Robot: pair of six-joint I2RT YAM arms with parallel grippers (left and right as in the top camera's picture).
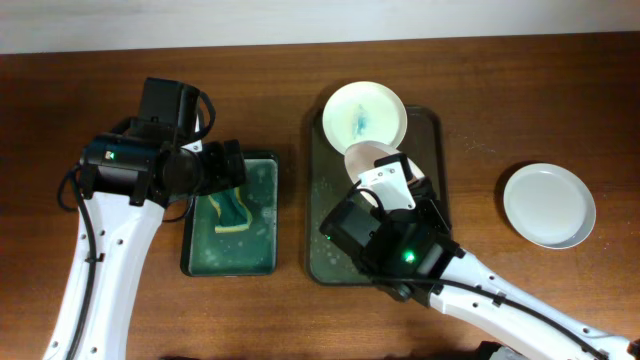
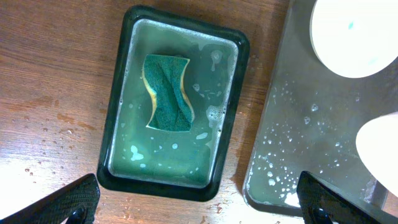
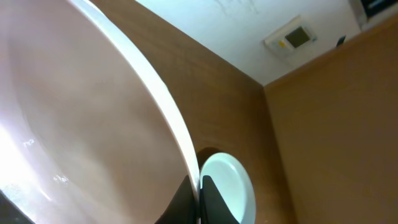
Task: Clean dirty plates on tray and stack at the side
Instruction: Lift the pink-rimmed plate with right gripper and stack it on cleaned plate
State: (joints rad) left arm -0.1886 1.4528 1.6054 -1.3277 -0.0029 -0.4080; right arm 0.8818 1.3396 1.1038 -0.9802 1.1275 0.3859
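Observation:
The right gripper swings to the right in the overhead view next, then lowers the pinkish plate onto the grey-blue plate [image 1: 549, 206] [image 3: 229, 187] at the side.
The dark olive tray [image 1: 325, 250] lies mid-table. A white plate [image 1: 365, 112] with blue smears rests on its far end. My right gripper [image 3: 199, 199] is shut on the rim of the pinkish plate [image 1: 368, 160], held tilted above the tray; it fills the right wrist view [image 3: 74, 112]. The grey-blue plate [image 1: 548, 205] lies on the table at the right, also in the right wrist view [image 3: 230, 190]. My left gripper [image 2: 199, 202] is open and empty above the green tray's far edge. The olive tray [image 2: 323, 130] and white plate [image 2: 351, 37] show at right in the left wrist view.
A small green tray [image 1: 255, 245] with soapy water holds a green-yellow sponge [image 1: 230, 210], seen clearly in the left wrist view [image 2: 168, 93]. Water drops lie on the wooden table [image 1: 480, 100] around both trays.

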